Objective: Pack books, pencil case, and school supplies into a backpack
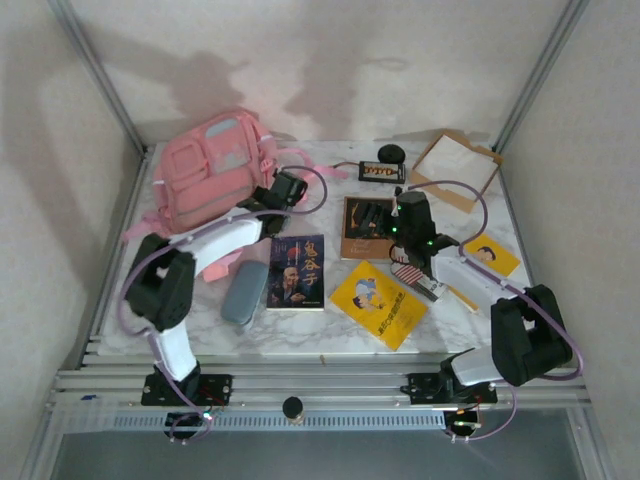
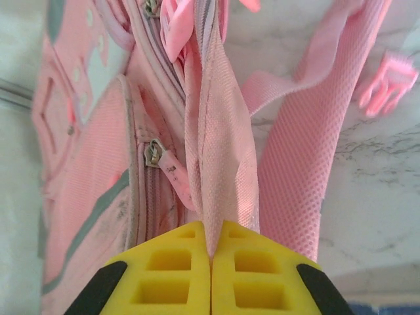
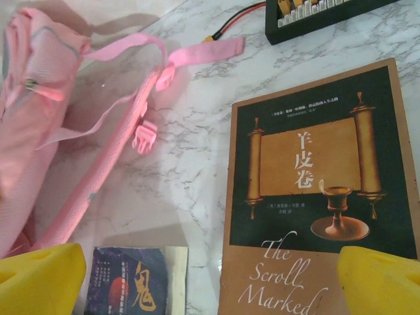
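The dark blue book's far edge (image 1: 292,238) (image 2: 387,308) is back from my left gripper, so next that gripper will move back toward that edge and let go of the backpack's pink fabric flap.
The pink backpack (image 1: 208,172) lies at the back left of the table. My left gripper (image 1: 287,189) is at its right side, shut on a pink fabric flap of the backpack (image 2: 220,157); the yellow fingers (image 2: 174,269) press together on it. My right gripper (image 1: 376,215) hovers open over the brown book with the gold panel (image 1: 362,232) (image 3: 315,197), its fingers (image 3: 39,279) wide apart. The dark blue book (image 1: 297,272) (image 3: 134,279) lies mid-table. The grey-blue pencil case (image 1: 244,292) is to its left. Two yellow books (image 1: 378,303) (image 1: 492,255) and the flag-striped pack (image 1: 415,278) lie on the right.
A black item with orange marks (image 1: 381,172) (image 3: 321,16) and a black round object (image 1: 391,153) sit at the back. The cardboard tray (image 1: 455,165) stands at the back right. Pink straps with a buckle (image 3: 144,134) trail across the marble between backpack and brown book.
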